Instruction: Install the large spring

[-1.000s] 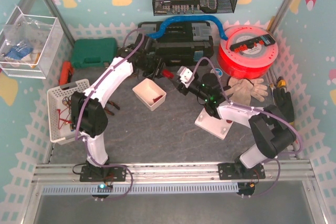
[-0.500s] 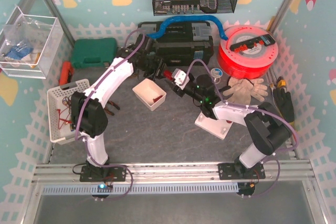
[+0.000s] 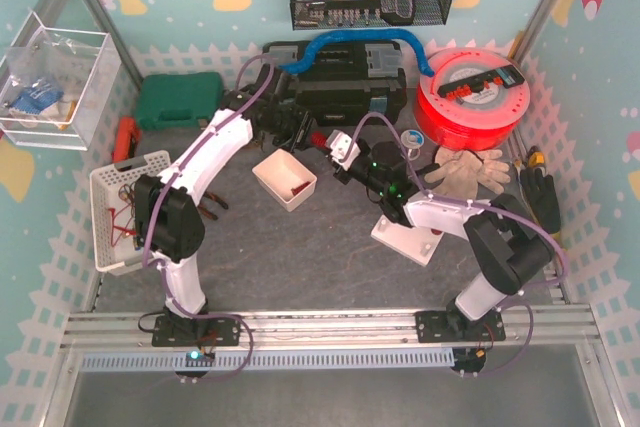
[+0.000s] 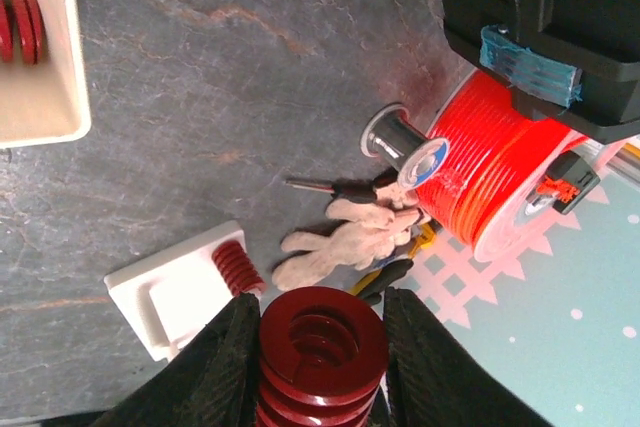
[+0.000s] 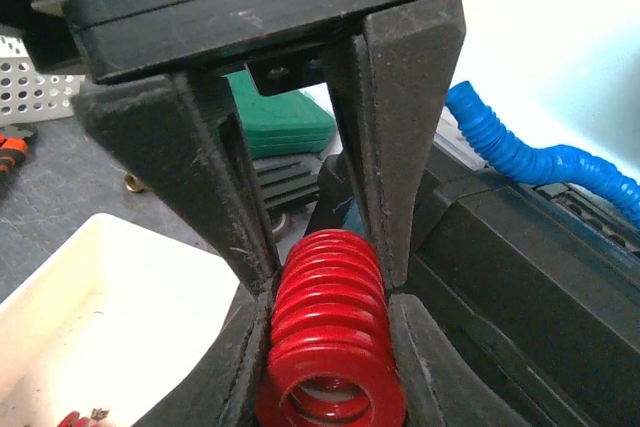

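Next, my right gripper will draw back, tip, lower and release the spring on the white base's near corner (image 3: 423, 251), since that lies below and back from it.
The large red spring (image 3: 322, 145) is held in the air at the back middle, between both grippers. My left gripper (image 3: 306, 135) is shut on it; in the left wrist view the spring (image 4: 322, 342) fills the gap between my black fingers (image 4: 215, 367). My right gripper (image 3: 336, 154) meets it from the right. In the right wrist view the spring (image 5: 330, 337) sits between my own lower fingers (image 5: 235, 377), which touch both its sides, and the left gripper's fingers (image 5: 225, 187) clamp its far end. The white base (image 3: 405, 237) lies on the table with a small red spring (image 4: 237, 267) on it.
A white bin (image 3: 285, 180) with small red springs (image 4: 20, 27) sits just below the grippers. A black toolbox (image 3: 340, 82) is right behind them. A red filament spool (image 3: 472, 97) and gloves (image 3: 465, 169) are at the right, a white basket (image 3: 125, 207) at the left.
My right gripper has moved left and down toward the left gripper, and its fingers now flank the spring. The left arm has stayed in place with the spring.
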{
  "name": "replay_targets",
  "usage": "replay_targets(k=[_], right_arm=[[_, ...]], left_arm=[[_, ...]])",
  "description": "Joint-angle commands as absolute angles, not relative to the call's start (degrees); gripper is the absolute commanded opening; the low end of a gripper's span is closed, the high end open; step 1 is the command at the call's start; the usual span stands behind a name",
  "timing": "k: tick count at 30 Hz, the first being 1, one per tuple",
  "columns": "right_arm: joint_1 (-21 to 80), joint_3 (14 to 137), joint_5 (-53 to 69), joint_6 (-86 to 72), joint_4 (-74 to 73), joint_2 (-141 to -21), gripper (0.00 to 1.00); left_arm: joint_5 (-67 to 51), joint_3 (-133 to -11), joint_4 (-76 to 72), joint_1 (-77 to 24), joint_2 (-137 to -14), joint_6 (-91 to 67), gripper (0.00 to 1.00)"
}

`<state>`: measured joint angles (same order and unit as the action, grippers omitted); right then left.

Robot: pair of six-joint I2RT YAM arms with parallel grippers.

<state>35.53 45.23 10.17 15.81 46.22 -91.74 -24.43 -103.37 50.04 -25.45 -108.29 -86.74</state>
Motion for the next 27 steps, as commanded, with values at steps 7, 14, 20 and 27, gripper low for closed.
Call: replay_targets(k=[7, 14, 20, 27], right_arm=[[35.3, 53.9, 5.2, 7.8, 19.3, -83.6, 0.0], [35.3, 60.0, -1.2, -2.1, -10.9, -72.8, 0.0], [35.3, 66.7, -4.2, -14.9, -35.5, -66.2, 0.0], [35.4, 71.1, -2.5, -31.5, -59.1, -66.2, 0.0]], left_arm=[[-19.5, -104.0, 49.5, -22.2, -106.7, -80.5, 0.75], [-12.3, -102.0, 49.2, -21.8, -107.9, -69.2, 0.94], [-8.8, -106.0, 48.3, -21.7, -110.3, -56.5, 0.95], [-6.3, -108.6, 47.9, -21.8, -111.3, -50.0, 0.94]])
